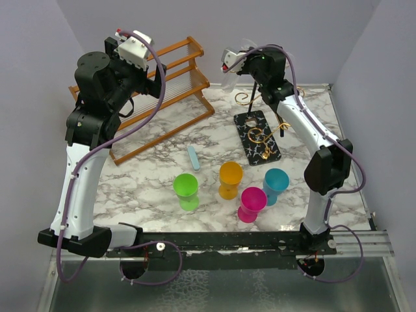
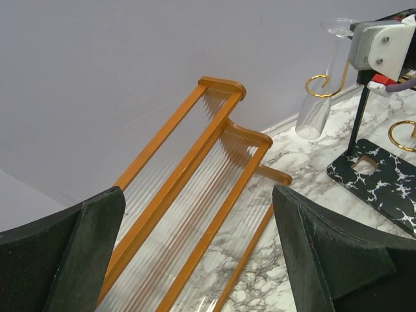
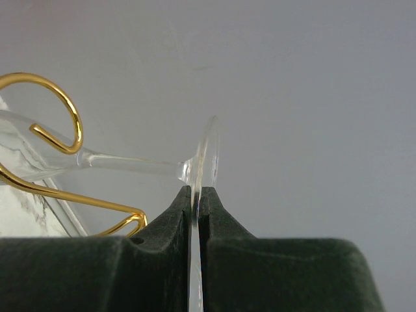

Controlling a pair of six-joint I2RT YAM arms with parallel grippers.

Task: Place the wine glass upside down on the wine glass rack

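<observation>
The gold wire curl (image 3: 62,107) is below my right gripper and nearer the wooden shelf, so I need to move my right gripper down and toward the shelf to release the foot (image 3: 209,153) over it.
The clear wine glass (image 2: 316,107) hangs bowl down and foot up beside the black post of the wine glass rack (image 2: 380,177). Its stem (image 3: 127,162) crosses a gold wire curl (image 3: 62,107); whether it rests on the wire I cannot tell. My right gripper (image 3: 196,192) is shut on the rim of the glass's round foot (image 3: 209,153), high at the back (image 1: 233,62). The rack's black, white-veined base (image 1: 258,136) lies below it. My left gripper (image 2: 198,190) is wide open, raised over the wooden shelf, holding nothing.
A brown wooden slatted shelf rack (image 1: 162,97) stands at the back left. Green (image 1: 186,189), orange (image 1: 230,179), pink (image 1: 252,203) and blue (image 1: 275,184) cups stand near the front. A small pale blue stick (image 1: 193,158) lies mid-table. Walls close in behind and at both sides.
</observation>
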